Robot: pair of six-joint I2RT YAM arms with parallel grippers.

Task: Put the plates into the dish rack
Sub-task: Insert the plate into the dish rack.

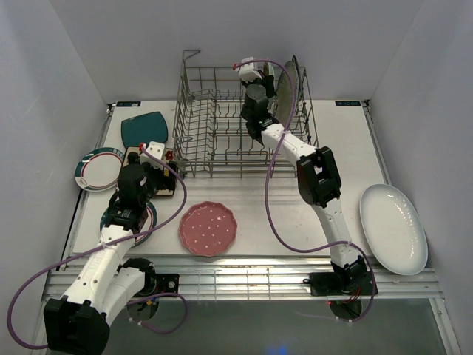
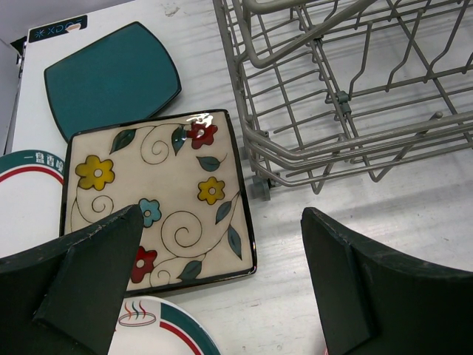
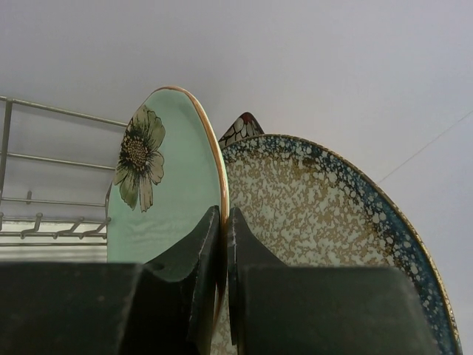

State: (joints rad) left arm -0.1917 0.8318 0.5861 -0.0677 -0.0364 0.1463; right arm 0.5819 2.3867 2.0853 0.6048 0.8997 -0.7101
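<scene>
I will next lower my right gripper into the rack's gap beside the speckled plate and release the mint green plate's rim. That gap is below the gripper.
The grey wire dish rack (image 1: 222, 126) stands at the back of the table. In its right half my right gripper (image 3: 224, 222) is shut on the gold rim of a mint green plate with a flower (image 3: 170, 185), which stands upright. A speckled plate (image 3: 325, 214) stands just behind it. In the top view this gripper (image 1: 264, 78) is at the rack's far edge, a little right of its centre. My left gripper (image 2: 222, 222) hangs open and holds nothing, above the near right edge of a floral square plate (image 2: 159, 196). A pink dotted plate (image 1: 208, 228) and a big white oval plate (image 1: 393, 228) lie flat.
A teal square plate (image 2: 111, 78) lies behind the floral one. A white round plate with a green and red rim (image 1: 97, 168) lies at the left edge, and another (image 2: 159, 329) lies under my left arm. The rack's near wall (image 2: 325, 159) stands right of my left gripper.
</scene>
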